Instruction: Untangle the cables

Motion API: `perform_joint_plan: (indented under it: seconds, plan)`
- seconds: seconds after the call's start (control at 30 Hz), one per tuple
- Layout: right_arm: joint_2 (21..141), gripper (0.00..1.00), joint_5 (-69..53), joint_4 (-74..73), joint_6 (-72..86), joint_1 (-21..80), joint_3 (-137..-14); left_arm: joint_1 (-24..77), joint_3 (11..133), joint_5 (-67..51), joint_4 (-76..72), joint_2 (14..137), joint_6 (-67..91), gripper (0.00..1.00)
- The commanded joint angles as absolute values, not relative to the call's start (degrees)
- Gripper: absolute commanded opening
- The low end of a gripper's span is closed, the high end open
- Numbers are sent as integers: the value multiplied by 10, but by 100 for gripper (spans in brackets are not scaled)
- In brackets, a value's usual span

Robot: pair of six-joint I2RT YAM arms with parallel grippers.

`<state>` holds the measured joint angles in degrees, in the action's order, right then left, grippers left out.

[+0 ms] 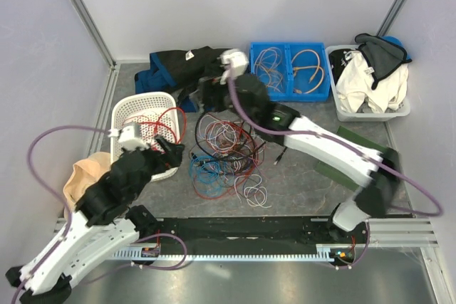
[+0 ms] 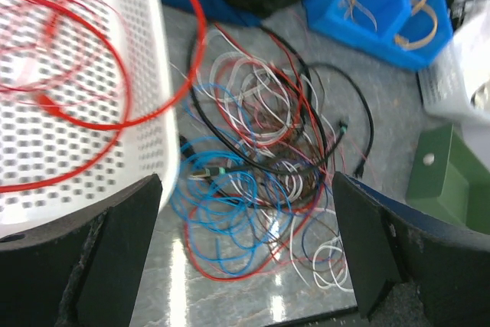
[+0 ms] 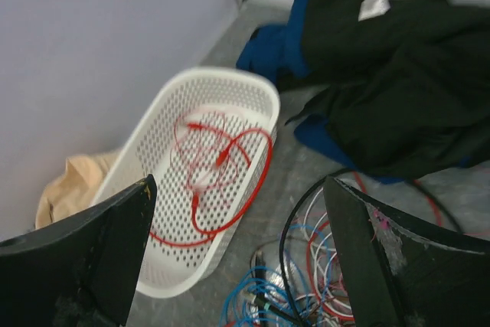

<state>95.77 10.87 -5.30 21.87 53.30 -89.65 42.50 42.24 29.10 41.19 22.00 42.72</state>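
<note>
My right gripper draws back across the tangle and down onto the black cable's end (image 1: 259, 145) next, since that lies below and to its right in the top view.
The cables (image 1: 226, 151) lie in a tangle of red, black, white and blue wires on the table's middle. They also show in the left wrist view (image 2: 260, 151) and the right wrist view (image 3: 321, 281). Red cables (image 1: 153, 124) lie loose in the white basket (image 1: 120, 110), seen too in the left wrist view (image 2: 76, 74) and right wrist view (image 3: 222, 166). My left gripper (image 1: 171, 153) is open and empty at the basket's right edge, just left of the tangle (image 2: 245, 266). My right gripper (image 1: 210, 94) is open and empty above the tangle's far side (image 3: 237, 266).
A dark jacket (image 1: 178, 69) lies at the back. A blue tray (image 1: 288, 69) holding a few wires and a white bin of clothes (image 1: 370, 83) stand back right. A green open bin stands under the right arm. A beige cloth (image 1: 82, 179) lies left.
</note>
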Motion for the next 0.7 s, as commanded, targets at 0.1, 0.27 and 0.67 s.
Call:
perform_joint_plan:
  seconds: [0.1,0.27,0.67]
  plan:
    - [763,98,286,-79,185,533,-755,430,364,166,215,350,422,100]
    - [677,98,331,-105,209,533,-612,456,377,166,158,470,432,100]
    - [568,98,309,-76,272,533,-367,520,379,190,115,581,445,100]
